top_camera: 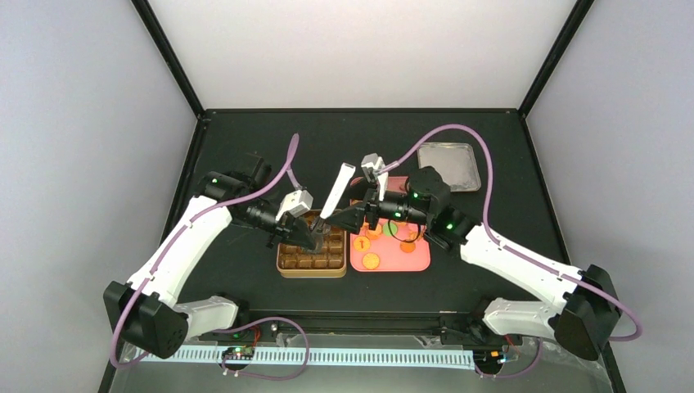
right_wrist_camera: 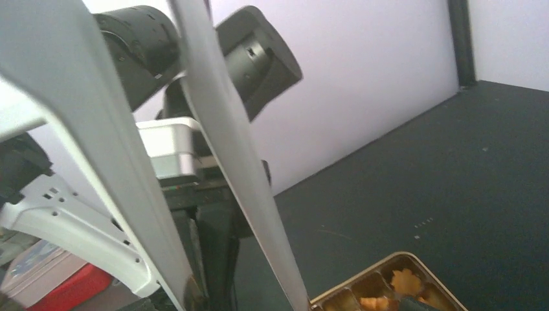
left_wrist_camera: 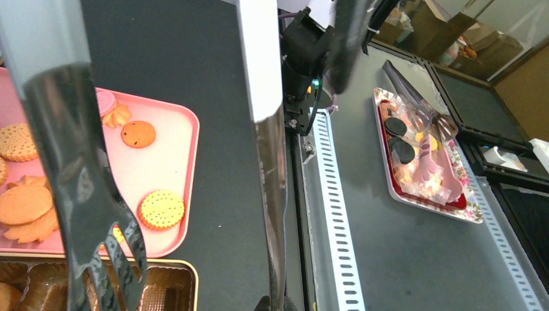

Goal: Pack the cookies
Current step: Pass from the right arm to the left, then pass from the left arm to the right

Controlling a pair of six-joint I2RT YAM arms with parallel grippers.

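Note:
My right gripper turns downward next, lowers the spread tong arms around the stacked round cookie and closes. The cookie lies below it on the pink tray (top_camera: pixel 415 264).
Cookies (top_camera: pixel 371 261) lie on a pink tray (top_camera: pixel 415 264): round orange ones (left_wrist_camera: pixel 161 208) and leaf-shaped ones (left_wrist_camera: pixel 26 214). More cookies (right_wrist_camera: pixel 406 282) sit in the brown compartments of a gold tin (top_camera: pixel 311 270) left of the tray. Tongs (top_camera: pixel 338 190) with white handles (right_wrist_camera: pixel 220 129) slant over the tin's far right corner. My left gripper (top_camera: pixel 301 235) is shut on one tong arm (left_wrist_camera: pixel 270 194), while the forked arm (left_wrist_camera: pixel 107 253) hangs over the tin's rim (left_wrist_camera: pixel 175 264) with nothing between the tong arms. My right gripper (top_camera: pixel 350 216) stands open at the tray's left edge, the spread tong arms before its camera.
A shallow metal lid (top_camera: pixel 448 167) lies at the back right. Past the table's near edge run a white perforated strip (left_wrist_camera: pixel 333 214) and a floral tray of wrapped items (left_wrist_camera: pixel 424 155). Both arms crowd the space over the tin and tray.

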